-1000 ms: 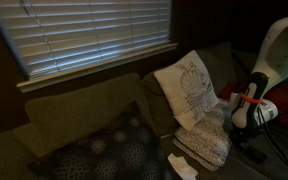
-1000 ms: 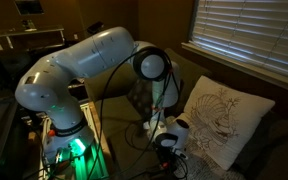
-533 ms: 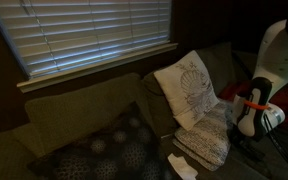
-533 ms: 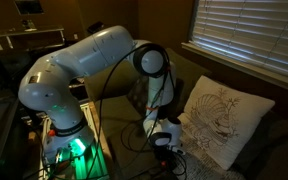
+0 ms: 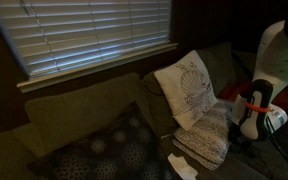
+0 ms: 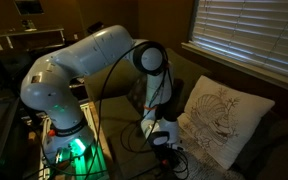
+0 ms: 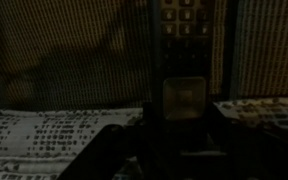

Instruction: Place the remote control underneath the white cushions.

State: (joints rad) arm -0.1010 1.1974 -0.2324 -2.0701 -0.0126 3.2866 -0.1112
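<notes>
My gripper eases a little further toward the speckled cushion's edge (image 7: 126,112) next, which lies close beside it, and opens to release the remote control (image 7: 185,40) there.
The scene is very dark. In the wrist view the slim black remote control (image 7: 185,40) runs from the top centre down between my gripper's (image 7: 184,125) dark jaws, which look shut on it. In both exterior views the gripper (image 5: 250,126) (image 6: 163,139) hangs low beside the cushions. The white cushion with the seashell motif (image 5: 189,88) (image 6: 222,122) leans upright against the sofa back. The speckled white cushion (image 5: 206,139) lies flat below it, just beside the gripper, and its pattern shows in the wrist view (image 7: 44,140).
A large dark cushion with circular patterns (image 5: 102,152) lies further along the olive sofa (image 5: 74,105). Window blinds (image 5: 94,30) hang behind. Cables trail by the robot base (image 6: 64,140). A white paper (image 5: 182,166) lies at the sofa's front edge.
The gripper has moved a little lower and slightly away from the cushions, still beside the speckled cushion. The cushions have not moved.
</notes>
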